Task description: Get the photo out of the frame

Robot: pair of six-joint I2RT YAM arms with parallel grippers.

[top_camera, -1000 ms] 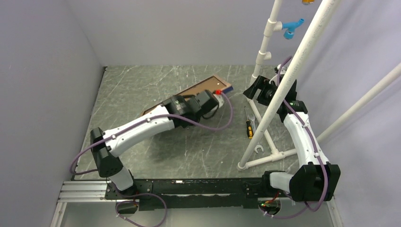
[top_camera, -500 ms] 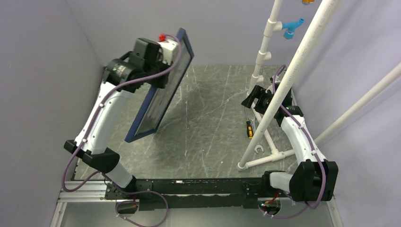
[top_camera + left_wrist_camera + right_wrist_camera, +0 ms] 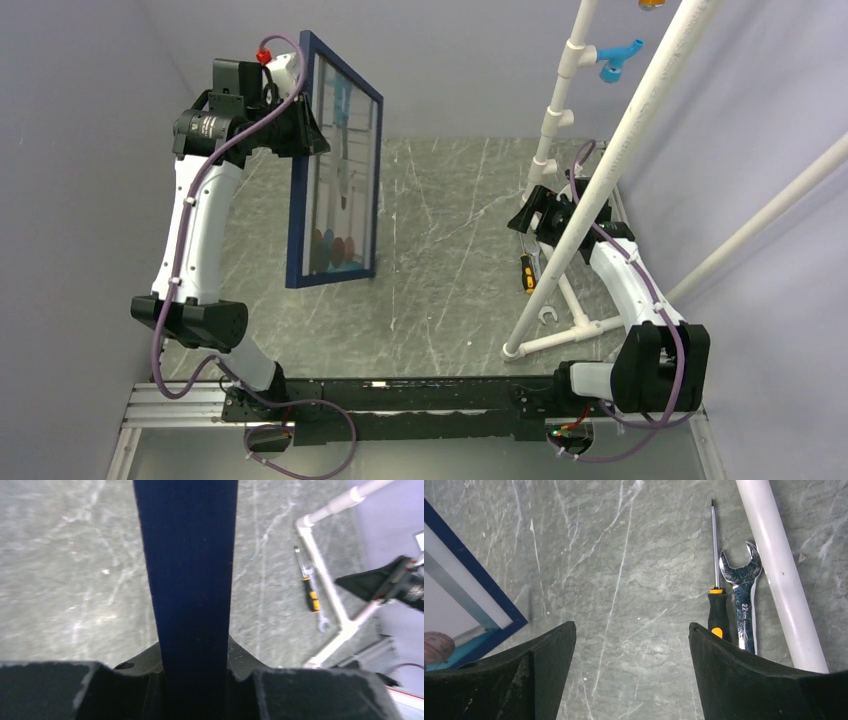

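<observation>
My left gripper will go down next, tilting the frame flat to release it, as the bare marble is below my gripper and to its right in the top view.
My left gripper is shut on the upper left edge of the navy-blue frame and holds it upright, high above the table. The photo sits inside it and faces right, with white columns above and red and blue balls near the bottom. In the left wrist view the frame's dark edge runs up between my left gripper's jaws. My right gripper hovers open over the table, apart from the frame. In the right wrist view that gripper has nothing between its fingers; the frame's lower corner and the photo's white border show at the left.
A white PVC pipe stand rises at the right around my right arm, its foot lying on the grey marble table. A black-and-orange screwdriver and a wrench lie beside the pipe. A blue fitting hangs above.
My left arm has lifted the frame from lower above the table to upright and turned its picture side toward the right. The right gripper shifted slightly and stays open.
</observation>
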